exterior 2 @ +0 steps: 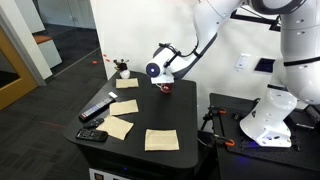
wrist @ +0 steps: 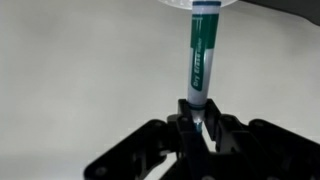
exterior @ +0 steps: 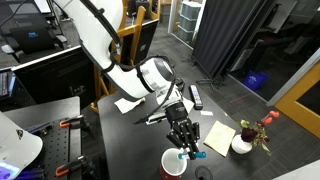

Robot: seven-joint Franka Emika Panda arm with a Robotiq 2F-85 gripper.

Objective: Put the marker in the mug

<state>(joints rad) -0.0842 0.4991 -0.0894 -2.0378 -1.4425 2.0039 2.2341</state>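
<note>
My gripper comes down toward the mug's opening (exterior: 174, 158) (wrist: 180, 2) below it next and releases the teal marker there, since the marker's tip already reaches the mug's rim.
My gripper (exterior: 184, 141) is shut on the teal marker (exterior: 192, 154) and holds it by its end, right beside and just above the red mug (exterior: 176, 162). In the wrist view the marker (wrist: 202, 55) points away from the jaws (wrist: 200, 115) toward the mug's white rim (wrist: 195, 4) at the top edge. Its tip reaches the rim. In an exterior view the gripper (exterior 2: 160, 75) hides most of the mug (exterior 2: 167, 87) near the table's far edge, and the marker cannot be made out there.
A black rectangular bar (exterior: 196, 96) (exterior 2: 97, 108) lies on the dark table. Several tan paper squares (exterior: 215, 134) (exterior 2: 160, 139) are spread over it. A small white pot with red flowers (exterior: 243, 143) (exterior 2: 122, 70) stands at a corner. A small black device (exterior 2: 92, 135) sits at the near edge.
</note>
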